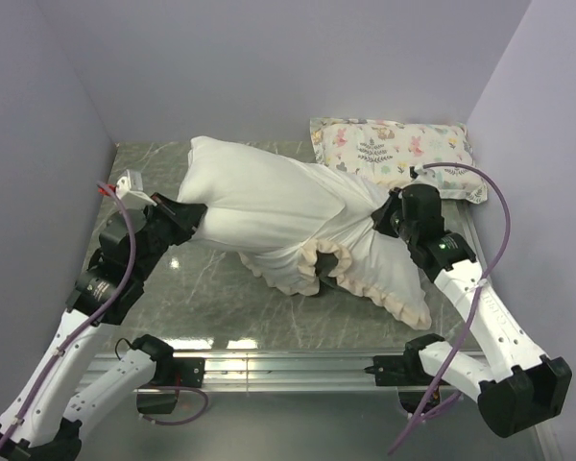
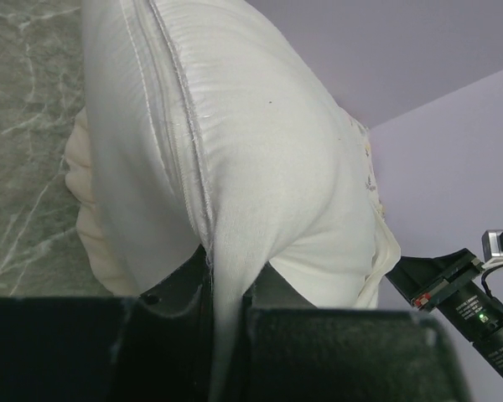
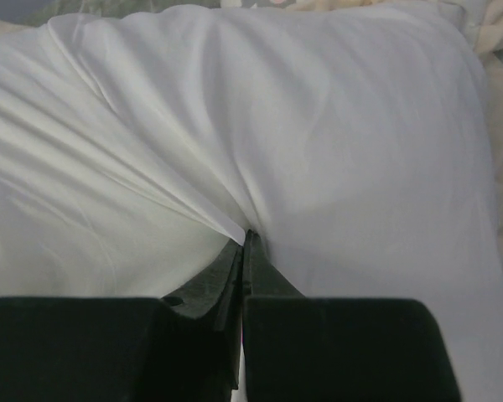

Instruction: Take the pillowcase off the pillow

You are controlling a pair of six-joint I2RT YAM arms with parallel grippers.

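My left gripper will next go down and slightly back, staying well above the left side of the table. It will lower the pillow's raised end there and let go of the pillow's fold.
The white pillow is held up over the middle of the table, its left part bare. The pillowcase is turned inside out, white side showing, bunched over the pillow's right part. Its cream ruffled border shows along the front, with a little dark grey beneath. My left gripper is shut on a seamed fold of the pillow; the fold runs between its fingers. My right gripper is shut on a pinch of the pillowcase's white fabric, jaws tight together.
A small animal-print pillow lies at the back right, just behind my right gripper. Lilac walls close in the table on three sides. A metal rail runs along the near edge. The right arm shows in the left wrist view.
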